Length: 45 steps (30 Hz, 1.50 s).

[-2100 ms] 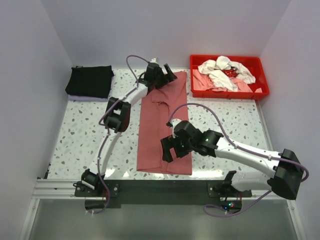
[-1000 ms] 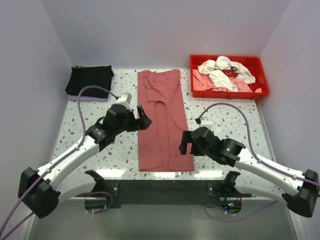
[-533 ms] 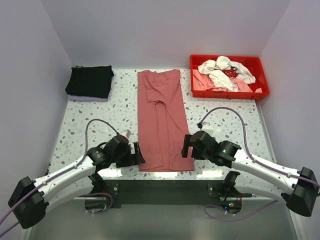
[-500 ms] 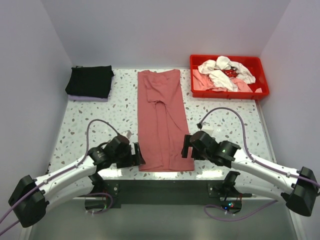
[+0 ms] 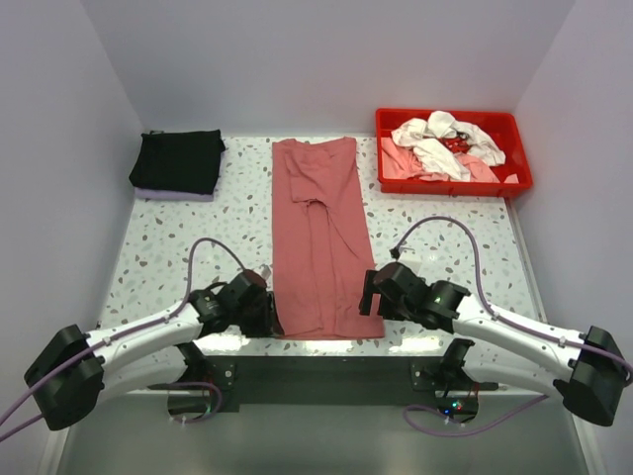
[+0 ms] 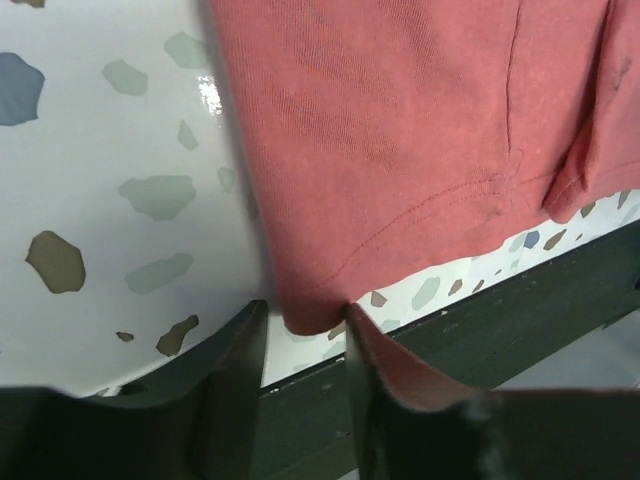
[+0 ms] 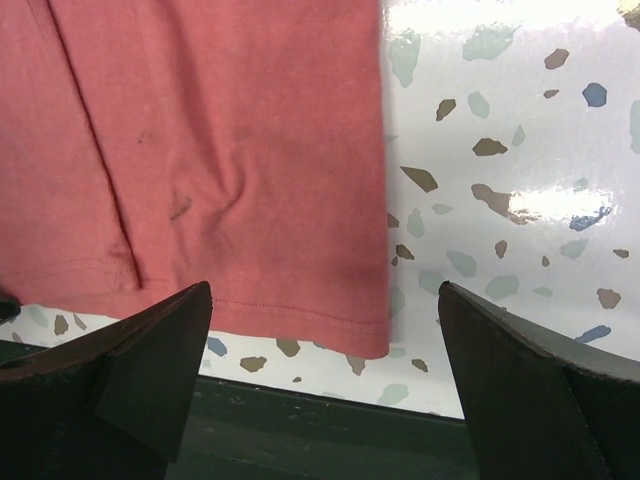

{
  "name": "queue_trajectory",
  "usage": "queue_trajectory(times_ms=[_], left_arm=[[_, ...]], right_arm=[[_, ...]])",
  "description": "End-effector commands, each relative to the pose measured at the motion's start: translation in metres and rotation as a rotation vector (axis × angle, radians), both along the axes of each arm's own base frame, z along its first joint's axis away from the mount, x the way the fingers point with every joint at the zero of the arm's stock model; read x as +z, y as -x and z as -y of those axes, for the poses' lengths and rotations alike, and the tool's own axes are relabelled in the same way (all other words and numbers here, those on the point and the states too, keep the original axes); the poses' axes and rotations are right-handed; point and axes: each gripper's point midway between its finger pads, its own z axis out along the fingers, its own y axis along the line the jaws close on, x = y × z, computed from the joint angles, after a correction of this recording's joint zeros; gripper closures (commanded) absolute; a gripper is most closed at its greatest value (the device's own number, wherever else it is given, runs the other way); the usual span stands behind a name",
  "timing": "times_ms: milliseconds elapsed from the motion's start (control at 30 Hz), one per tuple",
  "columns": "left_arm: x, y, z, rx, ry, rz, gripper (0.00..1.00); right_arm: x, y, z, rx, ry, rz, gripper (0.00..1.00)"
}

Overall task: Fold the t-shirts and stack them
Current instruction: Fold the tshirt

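Observation:
I should move my right gripper down and back toward the front rail and narrow it around the hem's free corner (image 7: 370, 338), which still lies below its wide-open fingers.
A brick-red t-shirt (image 5: 316, 237) lies folded into a long strip down the middle of the table, its hem at the near edge. My left gripper (image 5: 267, 315) sits at the near left corner of the hem. In the left wrist view that shirt (image 6: 400, 150) has its corner bunched up between the fingers of the left gripper (image 6: 305, 320), which stand narrowly apart on either side of it. My right gripper (image 5: 374, 294) is at the near right corner. In the right wrist view it (image 7: 325, 310) is wide open, its fingers well apart on either side of the hem (image 7: 300, 318).
A folded black t-shirt (image 5: 178, 161) rests on a lilac piece (image 5: 168, 195) at the back left. The red plastic tray (image 5: 450, 187) at the back right holds crumpled white and pale pink shirts (image 5: 445, 143). The dark front rail (image 5: 316, 368) runs just below the hem.
The left arm has swung from the far end of the strip down to its near left corner, and its jaws have narrowed round that corner. The right gripper has stayed wide open by the right corner.

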Motion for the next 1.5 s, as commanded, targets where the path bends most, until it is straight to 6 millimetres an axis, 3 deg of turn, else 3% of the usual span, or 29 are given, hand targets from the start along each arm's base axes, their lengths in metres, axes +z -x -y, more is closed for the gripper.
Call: queue_trajectory(times_ms=[0,167,200,367,600,733,933,1067,1300,1400,1467], left_arm=[[0.002,-0.003,0.010,-0.009,0.031,0.008,0.63],[-0.004,-0.005,0.007,0.008,-0.001,0.008,0.85],[-0.003,-0.008,0.007,0.013,-0.005,0.016,1.00],[-0.003,-0.008,0.003,0.008,-0.032,0.020,1.00],[-0.002,-0.004,-0.003,0.032,-0.023,0.023,1.00],[-0.003,-0.003,-0.004,0.038,-0.011,0.024,1.00],[-0.004,0.000,-0.004,0.046,-0.001,0.017,1.00],[-0.003,0.000,-0.004,0.048,0.001,0.017,1.00],[-0.005,0.000,-0.004,0.045,-0.002,0.014,1.00],[-0.003,0.000,-0.004,0.049,0.006,0.018,1.00],[-0.003,0.001,-0.003,0.048,0.011,0.017,1.00]], right_arm=[[-0.002,-0.004,-0.005,-0.028,-0.033,0.005,0.01],[-0.008,0.000,-0.008,0.009,-0.023,-0.028,0.01],[-0.010,0.003,-0.007,0.020,-0.017,-0.037,0.01],[-0.021,0.015,-0.008,0.094,-0.021,-0.117,0.02],[-0.044,0.033,-0.015,0.152,-0.122,-0.252,0.12],[-0.051,0.040,-0.008,0.155,-0.089,-0.290,0.24],[-0.052,0.049,-0.002,0.146,-0.082,-0.321,0.35],[-0.051,0.052,-0.004,0.152,-0.108,-0.323,0.50],[-0.054,0.052,-0.010,0.170,-0.117,-0.338,0.60],[-0.055,0.050,-0.015,0.178,-0.135,-0.333,0.69],[-0.055,0.050,-0.016,0.180,-0.141,-0.336,0.82]])
